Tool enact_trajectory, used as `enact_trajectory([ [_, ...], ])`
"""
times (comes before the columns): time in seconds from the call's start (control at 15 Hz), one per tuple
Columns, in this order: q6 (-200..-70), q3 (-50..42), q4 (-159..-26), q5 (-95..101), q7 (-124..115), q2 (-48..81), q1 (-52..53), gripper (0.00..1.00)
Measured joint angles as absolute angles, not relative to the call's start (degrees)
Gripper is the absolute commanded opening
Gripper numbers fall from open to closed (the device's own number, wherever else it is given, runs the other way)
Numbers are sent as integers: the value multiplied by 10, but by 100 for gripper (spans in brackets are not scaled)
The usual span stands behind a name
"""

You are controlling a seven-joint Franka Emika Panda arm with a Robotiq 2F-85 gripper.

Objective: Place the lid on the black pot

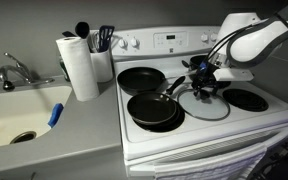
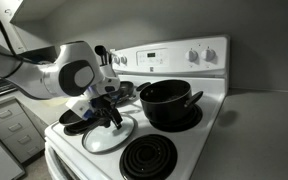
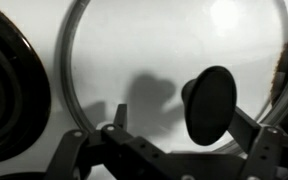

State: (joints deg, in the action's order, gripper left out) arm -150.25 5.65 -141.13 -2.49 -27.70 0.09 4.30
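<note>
I need to keep my gripper low over the lid and close both fingers onto the sides of the dark knob, because the knob is already between my open fingers.
The clear glass lid [image 1: 206, 106] with a thin metal rim lies flat on the white stove top, also in the other exterior view [image 2: 106, 138]. The wrist view shows its rim [image 3: 66, 70] and its dark knob [image 3: 212, 103]. My gripper [image 1: 202, 86] [image 2: 110, 112] hangs just over the lid. It is open [image 3: 184, 128], with the knob between the fingers and nearer the right one. The black pot [image 2: 168, 104], deep with two short handles, stands on a back burner beside the lid. In the exterior view facing the stove front, my arm partly hides the pot.
Two black frying pans [image 1: 142, 78] [image 1: 154, 110] sit on the burners away from the pot. A bare coil burner [image 1: 246, 99] [image 2: 149, 158] lies beside the lid. A paper towel roll [image 1: 79, 66], a utensil holder [image 1: 103, 60] and a sink [image 1: 19, 112] stand beside the stove.
</note>
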Motion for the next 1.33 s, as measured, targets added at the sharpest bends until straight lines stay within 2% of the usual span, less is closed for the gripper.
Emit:
enact_trajectory([
  [0.33,-1499,57,-1407,-78,-234,1,51,100],
  [0.4,-1496,57,-1406,-78,-233,1,52,79],
  [0.53,-1492,57,-1406,-78,-231,1,52,68],
  [1.0,-1453,56,-1393,-81,-211,-11,53,18],
  [1.07,-1447,56,-1390,-81,-210,-12,54,13],
  [1.33,-1424,56,-1385,-82,-210,-12,54,13],
])
